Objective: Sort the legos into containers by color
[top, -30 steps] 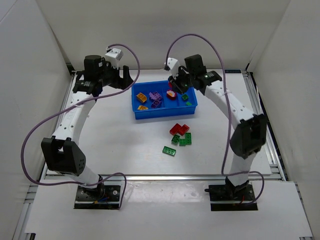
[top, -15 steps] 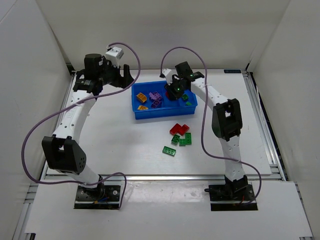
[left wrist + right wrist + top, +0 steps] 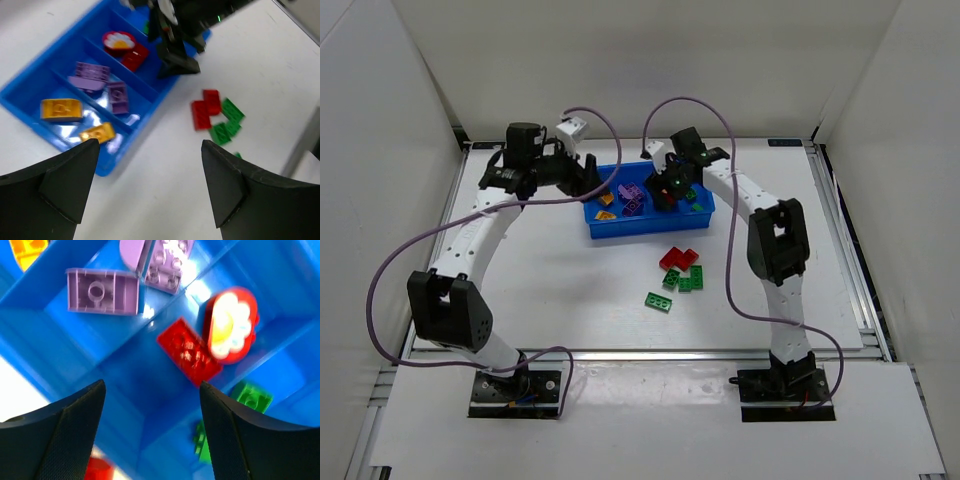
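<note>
Next I need to move my left gripper back and down, to the right in the overhead view, onto the red brick nearer the purple bricks, still loose outside the tray.
The blue tray holds sorted legos: yellow-orange bricks, purple bricks, a flat red brick beside a round red piece, and green bricks. My right gripper hangs open just above the red compartment, with nothing between its fingers; it shows over the tray's right half. My left gripper is open and empty, hovering by the tray's left end. Loose red bricks and green bricks lie on the table in front of the tray.
One more green brick lies alone nearer the arm bases. White walls enclose the table on the left, back and right. Purple cables loop from both arms over the back of the table.
My right gripper swung down over the tray and opened; the flat red brick now lies in the red compartment. My left gripper moved right, up to the tray's left end.
</note>
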